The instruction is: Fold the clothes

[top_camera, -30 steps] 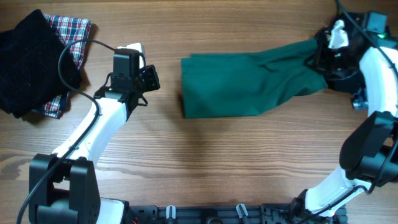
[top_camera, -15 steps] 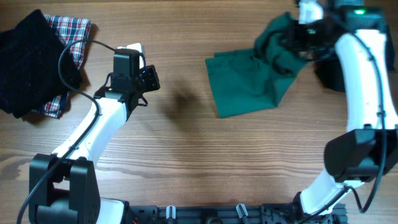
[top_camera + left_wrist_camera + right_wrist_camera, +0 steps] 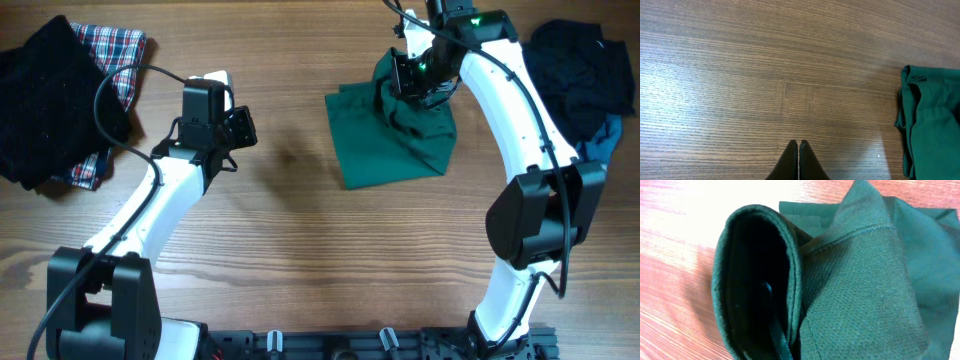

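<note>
My right gripper carries the raised end across the flat part's uncovered side next, toward my left gripper, to the left in the overhead view.
The dark-green clothes (image 3: 388, 152) lie on the wooden table right of centre, one end lifted and bunched over the flat part. My right gripper (image 3: 412, 84) is shut on that raised end. In the right wrist view the green fabric (image 3: 865, 280) fills the frame and hides the fingers; a thin dark cord (image 3: 777, 332) hangs inside an open fold. My left gripper (image 3: 243, 125) hovers over bare wood to the left of the clothes, its fingers (image 3: 798, 145) pressed together on nothing. The garment's left edge (image 3: 932, 125) shows at the right of the left wrist view.
A black knitted garment (image 3: 50, 95) lies on a red-blue plaid cloth (image 3: 118, 48) at the far left. A dark pile of clothing (image 3: 582, 68) with a blue piece (image 3: 600, 140) sits at the far right edge.
My right gripper has carried the held end of the green clothes leftward and over the rest, so the long spread shape is now a shorter doubled one. The left arm has not moved.
</note>
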